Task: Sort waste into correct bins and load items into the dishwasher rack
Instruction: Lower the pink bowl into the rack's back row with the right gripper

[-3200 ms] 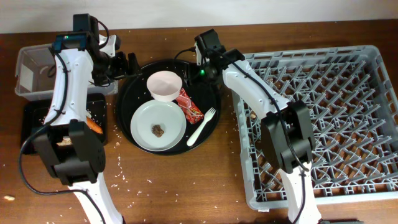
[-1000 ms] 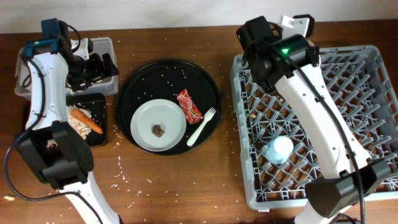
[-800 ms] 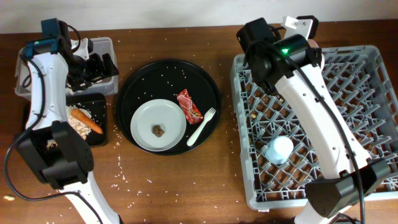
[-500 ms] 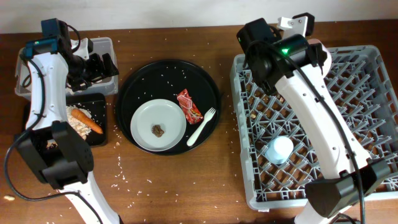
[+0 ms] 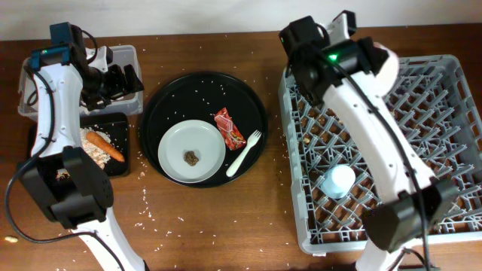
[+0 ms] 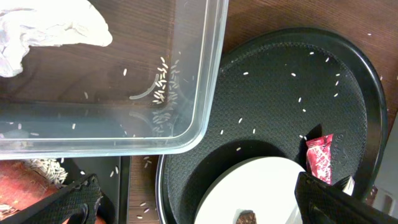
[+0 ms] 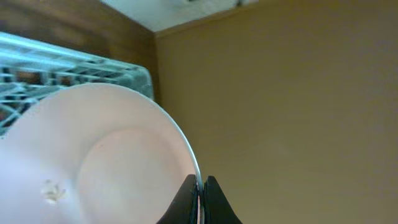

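The bowl [image 5: 385, 66] hangs on edge, so the right gripper lowers next, to the left in the overhead view, and releases the bowl's rim in the rack's far corner.
My right gripper [image 7: 200, 186] is shut on the rim of the pale pinkish-white bowl [image 7: 93, 155], held on edge above the far-left corner of the grey dishwasher rack [image 5: 452, 150]. From overhead the bowl [image 5: 385, 66] shows beside the arm. A light blue cup [image 5: 337, 181] stands in the rack. My left gripper [image 6: 199, 208] hangs open between the clear tub [image 6: 205, 81], which holds the white napkin [image 6: 50, 28], and the round tray. On that tray lie the plate [image 5: 192, 147] with a brown chunk [image 5: 193, 157], the red wrapper [image 5: 229, 128] and the white fork [image 5: 243, 153]. The carrot [image 5: 104, 147] and rice lie in the black rectangular tray [image 5: 45, 135].
The large round black tray [image 5: 248, 98] sits between the bins and the rack. Rice grains are scattered over it and over the wooden table [image 5: 226, 218]. A tan wall fills the right wrist view behind the bowl.
My right arm has turned at the rack's far-left corner, swinging the bowl so it shows to the right of the arm. The left arm has moved a little to the left.
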Motion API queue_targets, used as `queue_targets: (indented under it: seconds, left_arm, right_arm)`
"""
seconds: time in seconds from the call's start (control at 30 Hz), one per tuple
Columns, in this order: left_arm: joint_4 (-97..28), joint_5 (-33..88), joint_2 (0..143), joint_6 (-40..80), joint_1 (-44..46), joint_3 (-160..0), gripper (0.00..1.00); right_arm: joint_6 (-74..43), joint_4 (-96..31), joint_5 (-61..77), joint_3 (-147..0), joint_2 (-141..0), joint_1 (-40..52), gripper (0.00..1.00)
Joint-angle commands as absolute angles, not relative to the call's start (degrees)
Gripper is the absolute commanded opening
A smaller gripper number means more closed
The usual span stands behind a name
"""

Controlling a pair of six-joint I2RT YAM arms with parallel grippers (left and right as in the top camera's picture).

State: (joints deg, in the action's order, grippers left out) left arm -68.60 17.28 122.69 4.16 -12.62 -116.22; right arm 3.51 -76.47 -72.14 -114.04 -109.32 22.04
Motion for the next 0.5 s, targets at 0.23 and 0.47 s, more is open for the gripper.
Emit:
queue_targets:
  seconds: [0.23,0.47]
  left_arm:
    - [-68.6,17.1,122.1,4.5,-12.7,-117.0,0.99]
    - [-68.6,17.1,122.1,4.5,-12.6,-117.0,0.99]
  right_arm:
    - [10.2,-71.0,-67.9,-113.9,-122.6,17.5,0.04]
    - [8.6,-68.3,-60.6,-113.9,-124.1,17.3,0.04]
